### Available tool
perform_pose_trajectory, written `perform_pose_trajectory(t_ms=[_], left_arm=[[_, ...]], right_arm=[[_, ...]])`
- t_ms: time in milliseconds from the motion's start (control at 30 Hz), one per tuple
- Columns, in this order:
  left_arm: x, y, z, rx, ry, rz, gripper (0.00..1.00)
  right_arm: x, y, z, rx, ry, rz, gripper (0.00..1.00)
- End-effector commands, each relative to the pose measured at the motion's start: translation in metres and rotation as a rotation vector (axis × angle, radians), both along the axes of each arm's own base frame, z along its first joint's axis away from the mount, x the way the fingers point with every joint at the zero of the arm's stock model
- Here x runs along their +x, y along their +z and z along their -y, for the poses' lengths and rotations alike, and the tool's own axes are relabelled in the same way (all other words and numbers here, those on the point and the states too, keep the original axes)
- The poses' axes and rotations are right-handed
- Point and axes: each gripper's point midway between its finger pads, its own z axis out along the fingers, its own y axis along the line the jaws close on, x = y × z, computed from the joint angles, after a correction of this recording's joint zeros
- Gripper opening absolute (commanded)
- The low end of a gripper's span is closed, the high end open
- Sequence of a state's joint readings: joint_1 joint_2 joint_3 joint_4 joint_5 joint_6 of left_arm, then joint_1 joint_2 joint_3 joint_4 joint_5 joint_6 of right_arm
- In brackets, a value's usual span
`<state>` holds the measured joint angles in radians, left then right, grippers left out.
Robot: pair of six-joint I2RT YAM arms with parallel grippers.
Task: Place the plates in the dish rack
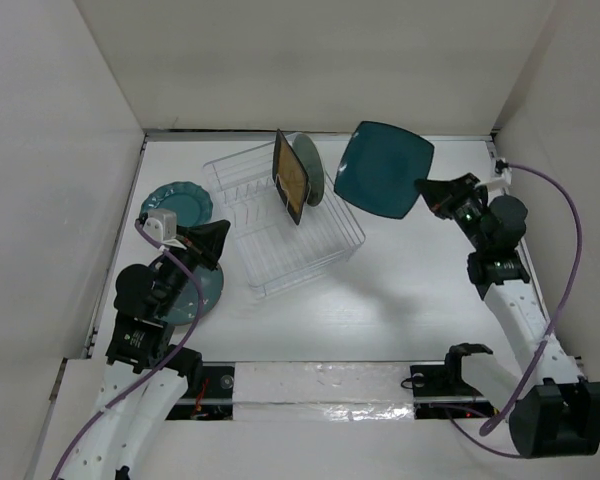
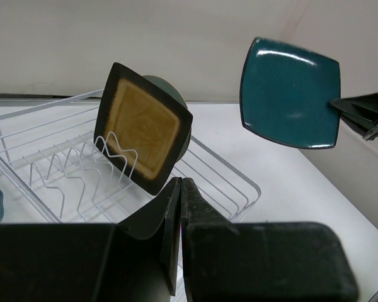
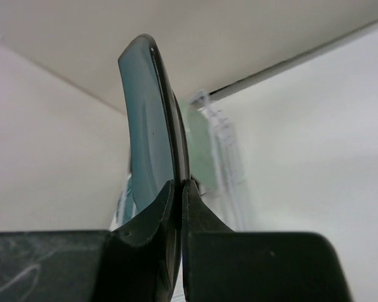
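Note:
I next move my right gripper left in the top view, past the mustard-yellow plate, then down to the rack slots beyond it, which are empty.
The white dish rack stands at the table's middle back. In it, upright, are the square mustard-yellow plate and the pale green round plate behind it; both show in the left wrist view. My right gripper is shut on the rim of the squarish dark teal plate and holds it in the air right of the rack; it is edge-on in the right wrist view. My left gripper is shut and empty, left of the rack, above the round teal-blue plate. The scalloped teal plate lies flat at the left.
White walls enclose the table on three sides. The right arm's purple cable loops along the right wall. A foil-covered strip runs along the near edge between the arm bases.

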<state>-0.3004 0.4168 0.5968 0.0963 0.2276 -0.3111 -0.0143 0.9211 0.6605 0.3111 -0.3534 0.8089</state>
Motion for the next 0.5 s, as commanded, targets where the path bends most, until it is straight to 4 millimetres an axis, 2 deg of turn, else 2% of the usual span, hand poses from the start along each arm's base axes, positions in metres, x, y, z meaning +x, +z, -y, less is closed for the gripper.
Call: perform_pose_trajectory(t_ms=[0, 100, 133, 200, 233, 267, 300, 367, 467], left_arm=[[-0.006, 0.025, -0.002, -0.02, 0.004, 0.078, 0.0], [-0.006, 0.023, -0.003, -0.019, 0.011, 0.076, 0.0], [-0.006, 0.023, -0.003, -0.019, 0.008, 0.077, 0.0], [-0.007, 0.026, -0.004, -0.021, 0.011, 0.084, 0.0], [-0.007, 0.026, -0.004, -0.022, 0.014, 0.084, 0.0], [-0.007, 0.026, -0.005, -0.021, 0.014, 0.085, 0.0], [-0.007, 0.025, -0.004, -0.02, 0.014, 0.083, 0.0], [-0.008, 0.027, -0.004, -0.024, 0.009, 0.088, 0.01], [-0.01, 0.029, -0.004, -0.028, 0.007, 0.098, 0.01]], right_arm=[[-0.011, 0.101, -0.037, -0.027, 0.105, 0.249, 0.0], [-0.011, 0.119, -0.068, -0.03, 0.161, 0.276, 0.0], [-0.003, 0.128, -0.074, -0.027, 0.154, 0.277, 0.0], [-0.004, 0.139, -0.099, -0.032, 0.208, 0.287, 0.0], [-0.004, 0.157, -0.105, -0.029, 0.211, 0.314, 0.0], [0.004, 0.156, -0.115, -0.037, 0.221, 0.3, 0.0], [0.001, 0.16, -0.131, -0.056, 0.249, 0.312, 0.0], [0.016, 0.168, -0.151, -0.081, 0.26, 0.3, 0.0], [0.031, 0.161, -0.179, -0.157, 0.303, 0.245, 0.0]])
